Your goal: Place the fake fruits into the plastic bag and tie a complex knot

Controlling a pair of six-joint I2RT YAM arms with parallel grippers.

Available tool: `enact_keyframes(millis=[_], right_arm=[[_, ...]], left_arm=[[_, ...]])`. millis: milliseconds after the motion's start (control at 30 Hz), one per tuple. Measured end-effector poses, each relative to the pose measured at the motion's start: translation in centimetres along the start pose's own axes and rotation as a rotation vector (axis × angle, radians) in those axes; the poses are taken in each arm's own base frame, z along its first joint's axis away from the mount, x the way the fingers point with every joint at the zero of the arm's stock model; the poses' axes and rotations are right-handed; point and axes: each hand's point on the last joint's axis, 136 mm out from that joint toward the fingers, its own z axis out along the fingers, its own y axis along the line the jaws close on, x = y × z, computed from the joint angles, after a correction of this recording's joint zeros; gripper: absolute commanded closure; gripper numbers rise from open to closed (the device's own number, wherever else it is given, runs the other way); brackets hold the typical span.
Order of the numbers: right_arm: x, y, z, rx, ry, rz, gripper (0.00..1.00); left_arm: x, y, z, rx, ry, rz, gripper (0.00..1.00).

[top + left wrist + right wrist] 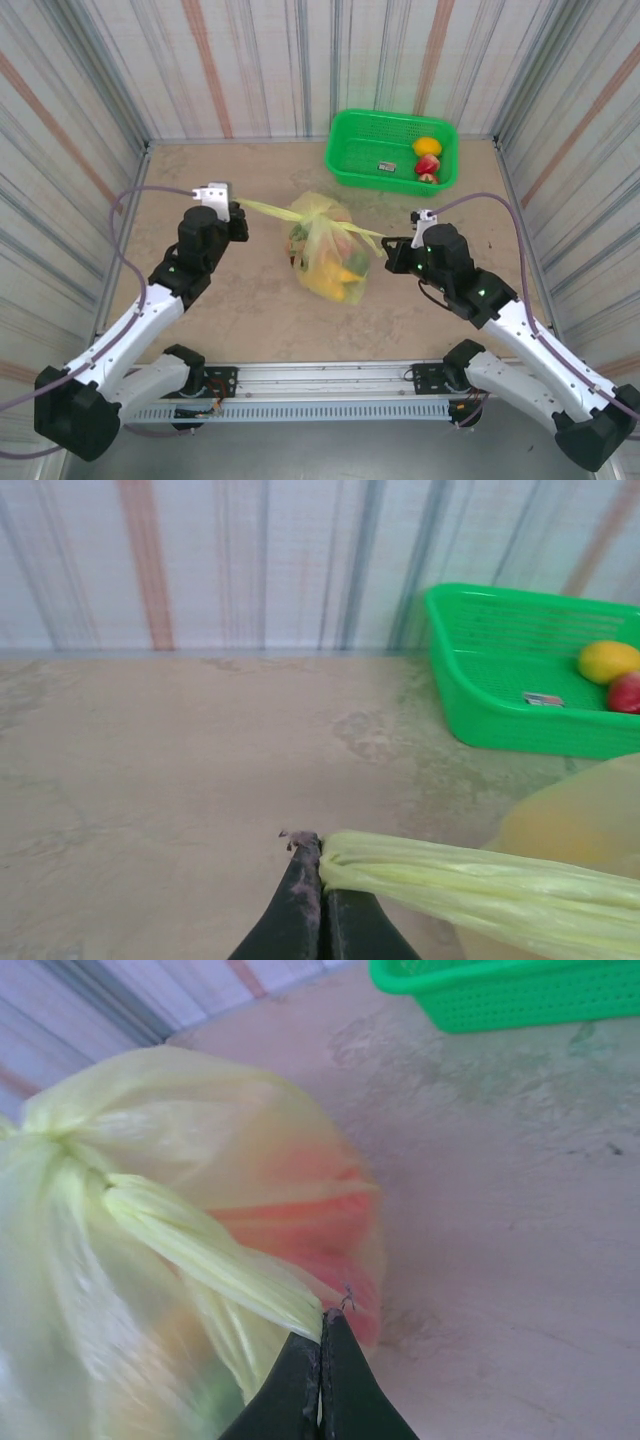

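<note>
Next, my right gripper lowers slightly in toward the bag and releases its handle, because the handles are crossed in a knot (pixel 318 215) and already stretched taut.
The pale yellow-green plastic bag (pixel 330 255) sits mid-table, bulging with fake fruits whose orange, red and green show through its skin (pixel 300 1220). Its two handles are crossed in a knot (pixel 318 215) on top and stretched sideways. My left gripper (pixel 240 205) is shut on the end of the left handle (pixel 470 885), which runs taut to the right in the left wrist view. My right gripper (pixel 385 242) is shut on the right handle (pixel 215 1255), right beside the bag. A yellow fruit (pixel 424 146) and red ones (pixel 428 166) lie in the green basket.
The rigid green mesh basket (pixel 360 150) stands at the back right, near the striped wall; it also holds a small grey item (pixel 384 167). Striped walls close in the table on three sides. The arms' mounting rail (pixel 320 385) runs along the near edge.
</note>
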Motion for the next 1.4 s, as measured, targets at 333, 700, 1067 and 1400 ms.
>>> enact_keyframes(millis=[333,700,1067,1400], right_arm=[[0.8,-1.2,0.9,0.020,0.041,0.003,1.00],[2.5,-3.1,3.4,0.090,0.135,-0.021,0.73],[-1.0,-0.6,0.7,0.040,0.085,-0.119,0.01],[-8.3,-4.1,-4.1,0.315,-0.265,-0.160,0.01]], left_arm=[[1.6,0.5,0.4,-0.001,0.037,-0.010,1.00],[5.4,0.0,2.7,0.018,0.168,0.009,0.88],[2.8,0.2,-0.8,0.032,0.145,0.030,0.01],[-2.4,3.9,-3.7,-0.165,-0.048,0.129,0.01]])
